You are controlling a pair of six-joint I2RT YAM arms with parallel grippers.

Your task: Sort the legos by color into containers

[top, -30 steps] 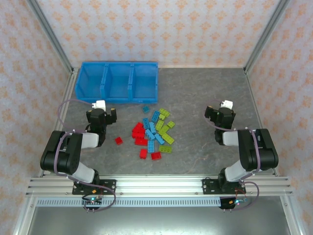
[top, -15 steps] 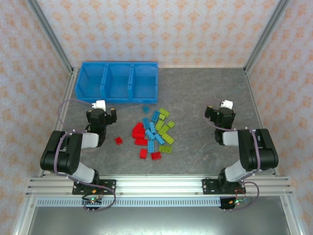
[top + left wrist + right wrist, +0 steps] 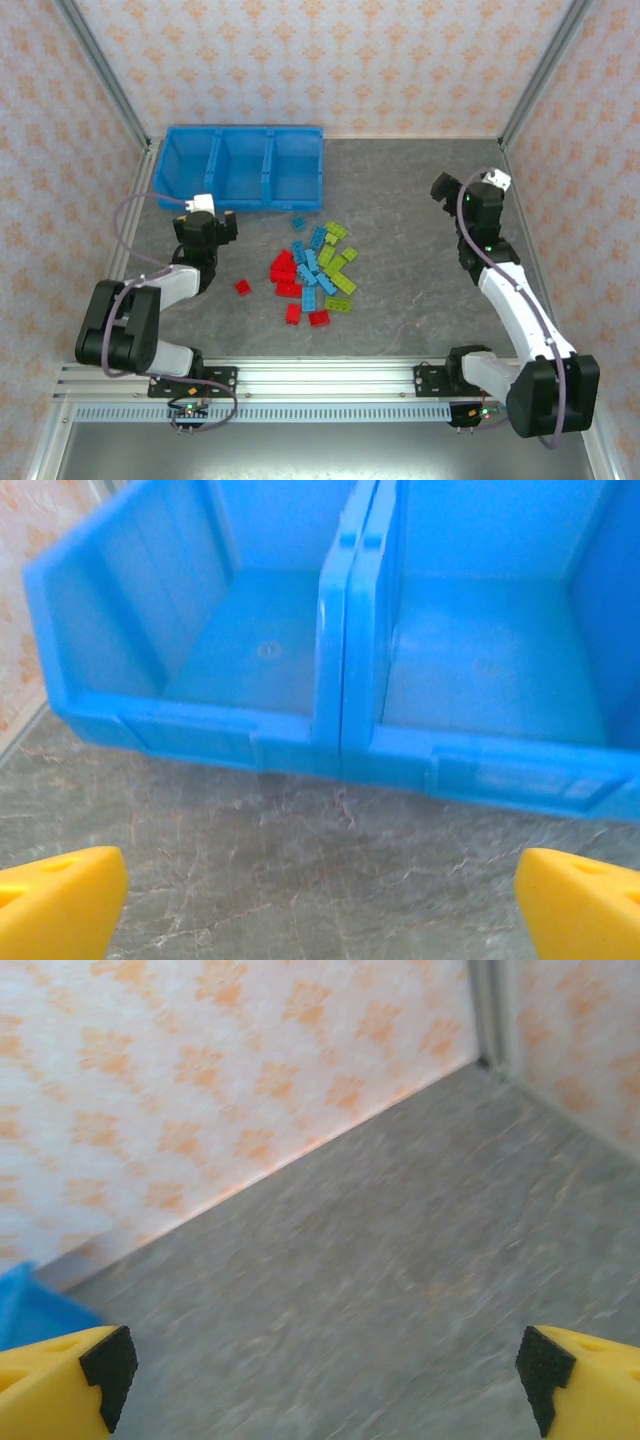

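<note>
The left gripper moves back from the bin [image 3: 240,168] and down onto the single red brick [image 3: 243,287] next and closes there, since it lies clear of the pile.
The legos lie in a loose pile mid-table: red ones [image 3: 285,272], light blue ones [image 3: 310,262] and yellow-green ones [image 3: 338,262]. A single red brick [image 3: 243,287] sits apart on the left. The containers are three compartments of a bright blue bin [image 3: 240,168] at the back left. My left gripper [image 3: 207,226] is open and empty, just in front of the bin. In the left wrist view its yellow fingertips [image 3: 60,905] stand wide apart, facing the bin's front wall [image 3: 345,745]. My right gripper [image 3: 465,200] is open and empty, raised at the back right, away from the pile.
Patterned walls [image 3: 330,60] and metal posts [image 3: 545,70] close the table in on three sides. An aluminium rail [image 3: 320,380] runs along the near edge. The right wrist view faces grey tabletop [image 3: 400,1280] and the back wall [image 3: 200,1090].
My right arm has stretched out and swung its gripper up towards the back right. The left gripper has shifted slightly towards the bin. The legos have not moved.
</note>
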